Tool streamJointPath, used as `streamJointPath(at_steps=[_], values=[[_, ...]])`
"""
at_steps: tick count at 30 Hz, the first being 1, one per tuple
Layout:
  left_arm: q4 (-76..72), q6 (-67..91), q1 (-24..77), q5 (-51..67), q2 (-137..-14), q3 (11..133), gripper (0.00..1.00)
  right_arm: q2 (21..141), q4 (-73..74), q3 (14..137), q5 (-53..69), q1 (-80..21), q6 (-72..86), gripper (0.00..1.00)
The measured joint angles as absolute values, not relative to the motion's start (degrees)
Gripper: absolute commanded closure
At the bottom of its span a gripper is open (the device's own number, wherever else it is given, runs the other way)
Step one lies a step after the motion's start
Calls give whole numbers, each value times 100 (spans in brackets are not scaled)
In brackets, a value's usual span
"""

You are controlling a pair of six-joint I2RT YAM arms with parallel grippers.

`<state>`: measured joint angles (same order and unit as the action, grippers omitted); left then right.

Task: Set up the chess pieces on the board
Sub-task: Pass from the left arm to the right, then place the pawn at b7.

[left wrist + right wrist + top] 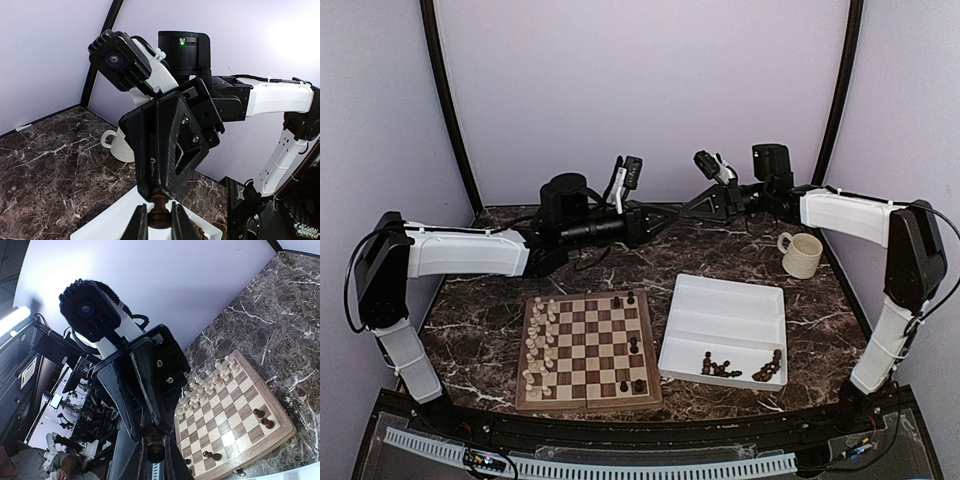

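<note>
I will swing my right gripper across to the left in the top view next. Then I will lower it to the empty square [618,314] [244,420] beside the far dark pair and release.
My left gripper [672,214] and right gripper [686,208] meet tip to tip in the air above the back of the table. Between them is one dark brown chess piece [160,216]. In the left wrist view the left gripper [159,222] is shut on its base, and the right gripper's fingers [170,150] hold its top. In the right wrist view the right gripper [154,462] is shut on the same piece [154,446]. The board [588,404] lies front left with cream pieces [540,345] along its left side and several dark pieces [634,345] on its right.
A white tray [725,315] right of the board holds several loose dark pieces [720,368] along its near edge. A cream mug [802,254] stands at the back right. Purple walls enclose the marble table.
</note>
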<state>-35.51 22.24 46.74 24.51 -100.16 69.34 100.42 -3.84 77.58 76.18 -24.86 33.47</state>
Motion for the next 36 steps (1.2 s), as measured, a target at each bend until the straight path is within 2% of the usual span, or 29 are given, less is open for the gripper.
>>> streamJointPath(at_steps=[4, 9, 11, 14, 17, 19, 26, 32, 36], values=[[-3551, 2233, 4674, 2412, -10018, 6934, 88, 10042, -362, 7758, 7596, -2493, 3323, 88], [-3546, 2241, 4672, 2388, -10018, 6934, 86, 10042, -311, 7767, 7553, -2499, 3271, 98], [-3542, 2248, 4670, 2373, -10018, 6934, 80, 10042, -287, 7778, 7533, -2497, 3227, 100], [-3533, 2231, 4672, 2296, -10018, 6934, 62, 10062, 3, 7905, 7454, -2504, 2952, 100], [-3498, 2167, 4672, 2121, -10016, 6930, 47, 10125, 731, 8267, 7227, -2589, 2344, 100], [-3406, 2084, 4672, 1942, -9981, 6886, 42, 10165, 1385, 8602, 6912, -2670, 1756, 100], [-2460, 1535, 4672, 1374, -8991, 6394, 34, 10186, 3068, 9421, 5304, -3131, -89, 100], [-1927, 1055, 4665, 473, -7306, 5774, 31, 10597, 4040, 9977, 3739, -4119, -1256, 100], [-1704, 934, 4602, -274, -6606, 5341, 30, 11157, 4510, 10506, 2917, -4748, -1723, 100]])
